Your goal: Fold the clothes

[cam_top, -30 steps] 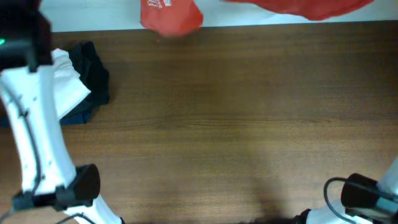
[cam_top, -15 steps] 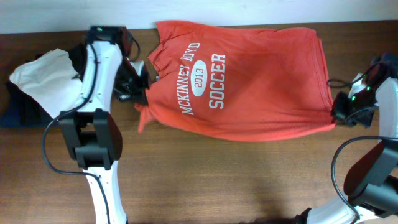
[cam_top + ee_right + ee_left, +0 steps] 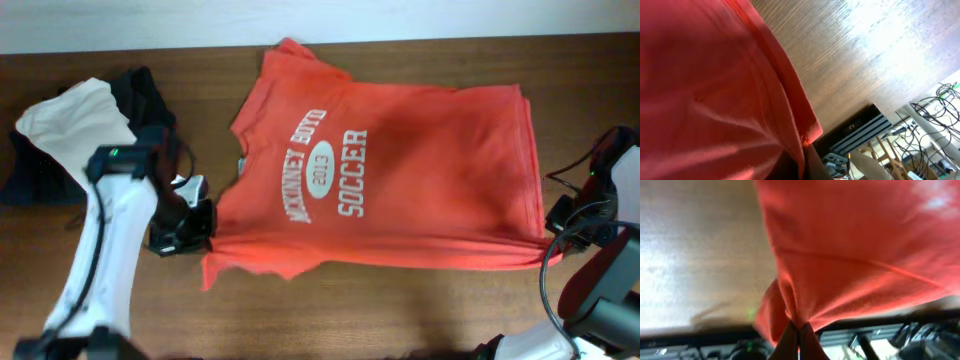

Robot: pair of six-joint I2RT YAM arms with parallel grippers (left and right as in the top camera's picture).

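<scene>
My left gripper carries the sleeve corner outward onto the shirt's edge (image 3: 246, 166) beside the McKinney lettering next, folding the spread shirt, and releases the corner.
The orange-red T-shirt (image 3: 400, 180) with white "McKinney Boyd 2013 Soccer" lettering lies spread over the wooden table (image 3: 350, 310), collar to the left. My left gripper (image 3: 205, 228) is shut on the shirt's near left sleeve corner; in the left wrist view the cloth (image 3: 850, 255) bunches between the closed fingers (image 3: 798, 335). My right gripper (image 3: 556, 222) is shut on the shirt's near right hem corner; in the right wrist view the fabric (image 3: 710, 90) is pinched at the fingertips (image 3: 804, 150).
A folded white garment (image 3: 70, 125) lies on dark folded garments (image 3: 145, 95) at the table's left edge, just behind my left arm. A white wall strip (image 3: 120, 25) runs along the table's far edge.
The shirt has been pulled toward the table's front and stretched flatter. My left gripper came down and back toward me; my right gripper did too, both still holding the cloth.
</scene>
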